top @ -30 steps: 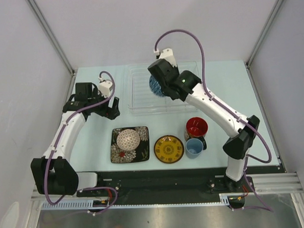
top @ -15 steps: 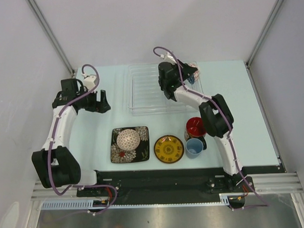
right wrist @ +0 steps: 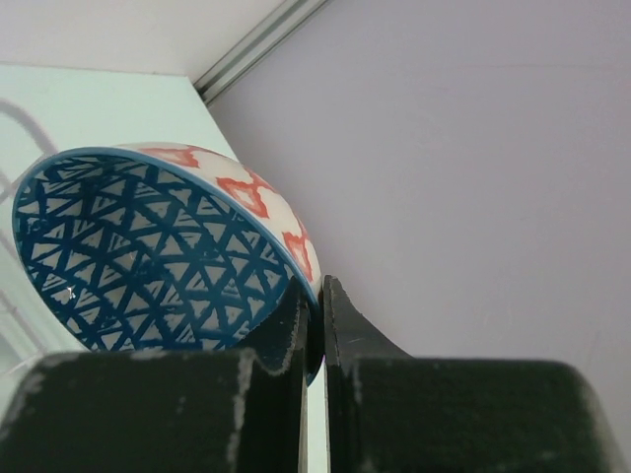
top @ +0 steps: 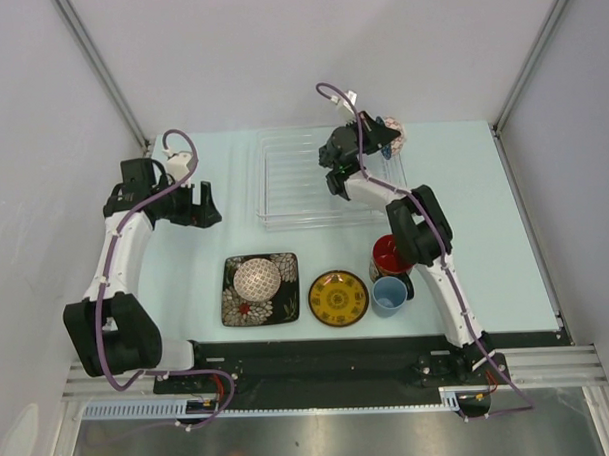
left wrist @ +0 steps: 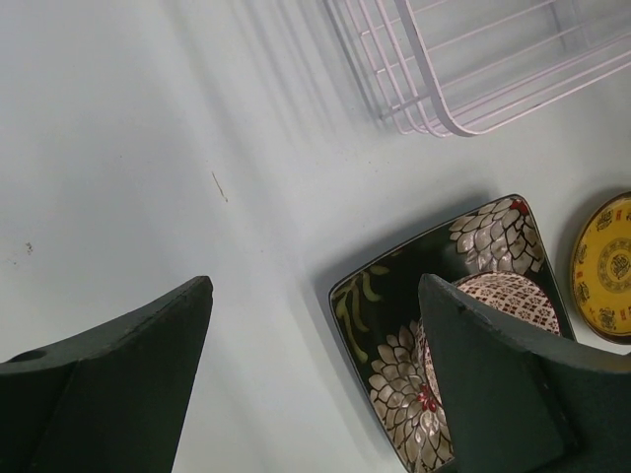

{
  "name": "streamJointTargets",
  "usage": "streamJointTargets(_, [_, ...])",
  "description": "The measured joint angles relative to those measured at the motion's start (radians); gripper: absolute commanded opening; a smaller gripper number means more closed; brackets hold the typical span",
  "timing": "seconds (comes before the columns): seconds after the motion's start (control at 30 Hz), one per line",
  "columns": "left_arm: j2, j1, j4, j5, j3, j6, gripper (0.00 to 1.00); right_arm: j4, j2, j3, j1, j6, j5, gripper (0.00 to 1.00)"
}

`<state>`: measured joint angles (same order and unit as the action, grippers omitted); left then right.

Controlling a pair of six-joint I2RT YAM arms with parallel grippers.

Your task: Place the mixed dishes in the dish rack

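My right gripper lowers inside the dish rack's side bar next, since the blue mosaic bowl (top: 392, 134) still hangs above the dish rack's far corner. Then my right gripper releases the bowl's rim.
My right gripper (top: 379, 137) (right wrist: 317, 296) is shut on the rim of the blue mosaic bowl (top: 392, 134) (right wrist: 148, 256), holding it tilted over the far right corner of the clear dish rack (top: 283, 179) (left wrist: 473, 69). My left gripper (top: 197, 207) (left wrist: 315, 291) hangs open over bare table, left of the rack. On the black square floral plate (top: 237, 302) (left wrist: 394, 325) sits the small patterned bowl (top: 257, 279) (left wrist: 513, 296). To its right come the round yellow plate (top: 338, 298) (left wrist: 606, 266), the red-inside cup (top: 393, 253) and the light blue cup (top: 389, 295).
The right arm's forearm (top: 416, 224) reaches over the red-inside cup. White walls and metal frame posts (top: 104, 70) close the table on three sides.
The right gripper has carried the blue mosaic bowl from over the rack's middle to its far right corner and turned it. The left gripper drew back to the left, then stayed put.
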<state>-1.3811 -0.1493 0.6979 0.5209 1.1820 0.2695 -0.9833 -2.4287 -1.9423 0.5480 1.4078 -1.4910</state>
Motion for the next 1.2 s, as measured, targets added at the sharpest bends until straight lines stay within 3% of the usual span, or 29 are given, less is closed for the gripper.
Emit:
streamJointTargets(0.97, [-0.003, -0.006, -0.001, 0.005, -0.01, -0.008, 0.9, -0.066, -0.203, -0.066, 0.005, 0.053, -0.008, 0.0])
streamJointTargets(1.0, [-0.004, -0.006, -0.001, 0.005, -0.01, -0.008, 0.9, -0.071, -0.205, -0.067, 0.006, 0.055, -0.01, 0.02])
streamJointTargets(1.03, [-0.005, -0.006, -0.002, 0.005, -0.011, -0.008, 0.9, -0.073, -0.207, -0.068, 0.006, 0.058, -0.01, 0.13])
streamJointTargets(1.07, [-0.007, -0.006, -0.002, 0.006, -0.011, -0.008, 0.9, -0.078, -0.211, -0.071, 0.006, 0.061, -0.009, 0.3])
streamJointTargets(1.17, [-0.009, -0.006, -0.002, 0.006, -0.018, -0.009, 0.91, -0.092, -0.214, -0.076, 0.007, 0.07, -0.01, 0.53])
streamJointTargets(1.2, [-0.01, -0.006, -0.002, 0.006, -0.02, -0.01, 0.9, -0.095, -0.214, -0.076, 0.007, 0.071, -0.011, 0.67])
